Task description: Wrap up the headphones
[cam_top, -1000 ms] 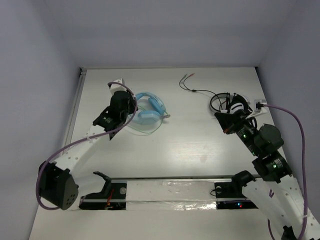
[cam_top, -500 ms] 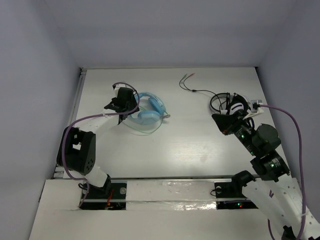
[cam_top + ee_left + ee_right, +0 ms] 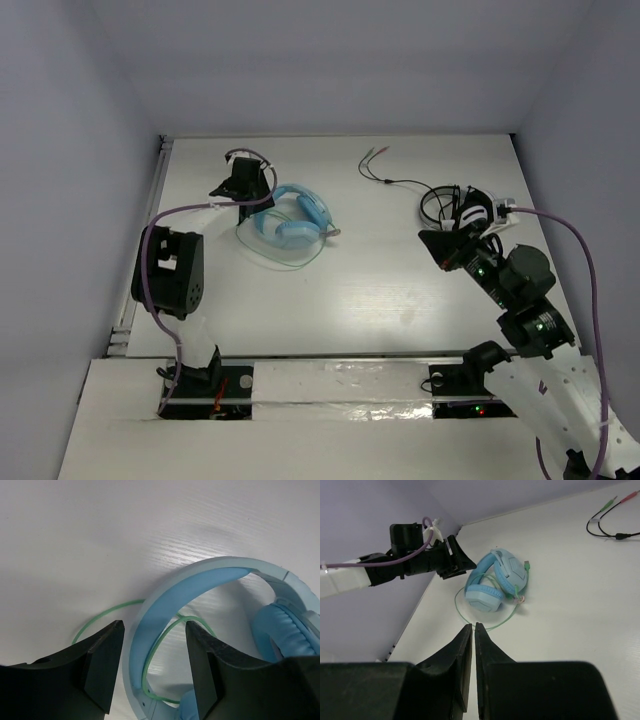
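The left gripper comes down next onto the headband's curved side (image 3: 261,220) (image 3: 141,642) just below it, because its open fingers already stand to either side of that headband.
The light-blue headphones (image 3: 297,216) lie at the far left of the table, earcups folded together. Their thin green cable (image 3: 283,259) loops loosely on the table round them. My left gripper (image 3: 258,198) hovers at the headband's left side and is open. In the left wrist view its jaws (image 3: 155,627) straddle the headband (image 3: 165,595) and a loop of cable (image 3: 100,617) without touching either. My right gripper (image 3: 440,245) hangs over the right half of the table. Its fingers (image 3: 473,626) are shut with nothing between them. It looks across at the headphones (image 3: 497,580).
A smaller black-and-white headset (image 3: 457,205) lies at the far right, just beyond my right gripper. Its dark cable (image 3: 400,181) runs left and ends in plugs (image 3: 375,152). A rail (image 3: 150,225) runs along the table's left edge.
My left arm has come down toward the table, and its gripper has opened and shifted to the far-left side of the headband. The right gripper has barely moved.
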